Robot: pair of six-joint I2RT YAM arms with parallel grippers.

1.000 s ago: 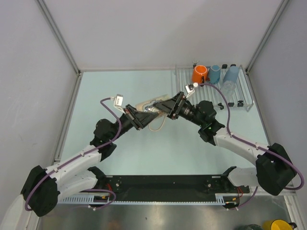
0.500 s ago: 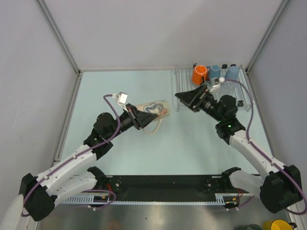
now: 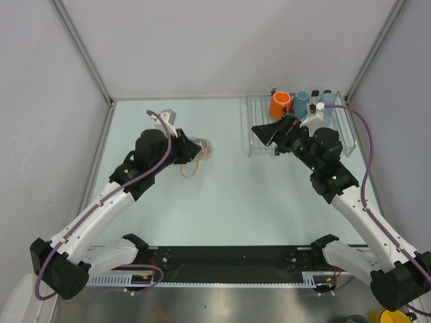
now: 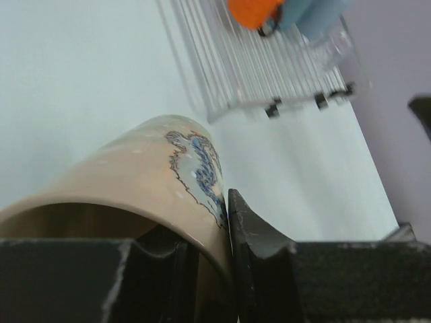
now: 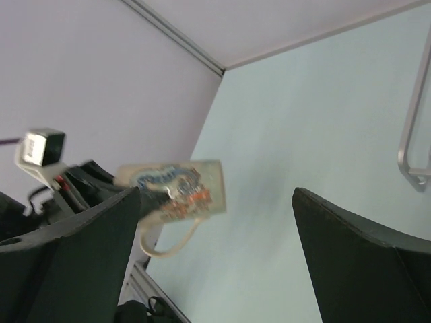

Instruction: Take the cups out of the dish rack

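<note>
The left gripper tips downward next with the beige cup (image 3: 196, 152) sideways. It then lowers the cup left in the top view onto the tabletop by the wall and releases.
My left gripper (image 3: 186, 151) is shut on the rim of the beige cup (image 3: 196, 152), one finger inside and one outside, holding it on its side above the table's left-middle. The cup has a blue and orange pattern (image 4: 199, 168) and a thin handle (image 5: 168, 235). My right gripper (image 3: 260, 132) is open and empty at the near left corner of the dish rack (image 3: 250, 149). The orange mug (image 3: 280, 103), the teal-blue mug (image 3: 301, 102) and the light-blue cup (image 3: 326, 101) stand in a row at the rack's far end. The left wrist view shows the rack (image 4: 256, 74) ahead.
Grey walls close in the table on three sides. A yellow mug (image 3: 387, 316) sits off the table at the bottom right corner. The rack's metal frame corner (image 5: 411, 158) shows at the right wrist view's edge.
Both grippers were at the beige cup in mid-table. The right gripper let go and drew back right to the rack. The left arm carried the cup leftward and farther back.
</note>
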